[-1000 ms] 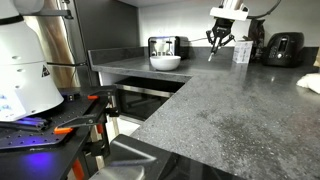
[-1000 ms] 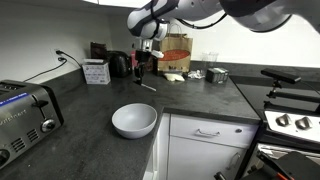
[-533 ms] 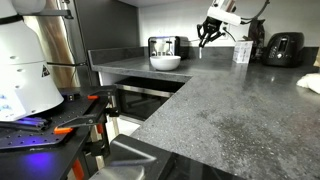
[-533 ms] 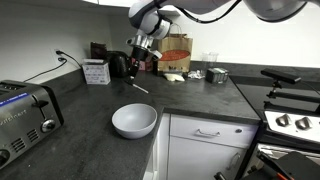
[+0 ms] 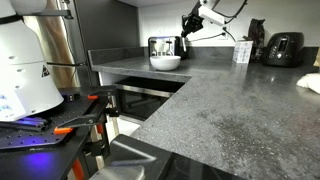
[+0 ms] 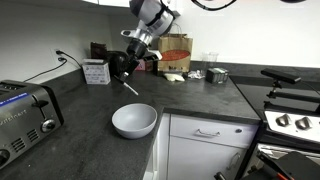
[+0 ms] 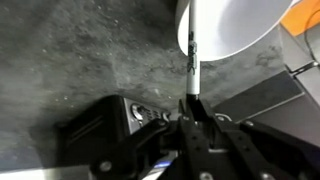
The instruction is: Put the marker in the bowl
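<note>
My gripper should next move over the open inside of the white bowl (image 6: 134,120) and go down to release the marker (image 6: 129,87) there, because the marker's end still hangs above the bowl's rim.
My gripper (image 7: 193,112) is shut on the marker (image 7: 192,60), a thin white stick with dark lettering that points out from the jaws toward the rim of the white bowl (image 7: 232,22). In both exterior views the gripper (image 6: 127,72) (image 5: 184,32) hangs tilted in the air above the dark counter, and the marker (image 6: 129,87) slants down from it. The bowl (image 6: 134,120) sits on the counter near its front edge, below and just beside the gripper. In an exterior view the bowl (image 5: 165,62) stands at the far end of the counter, below the gripper.
A black-and-silver toaster (image 6: 22,115) stands by the bowl and shows behind it in an exterior view (image 5: 164,46). A clear cylindrical container (image 5: 241,52), a black appliance (image 5: 284,48), a white box (image 6: 96,71) and a stove (image 6: 290,118) are around the counter.
The gripper has carried the marker away from the back of the counter toward the bowl and has tilted as it went. The bowl has not moved.
</note>
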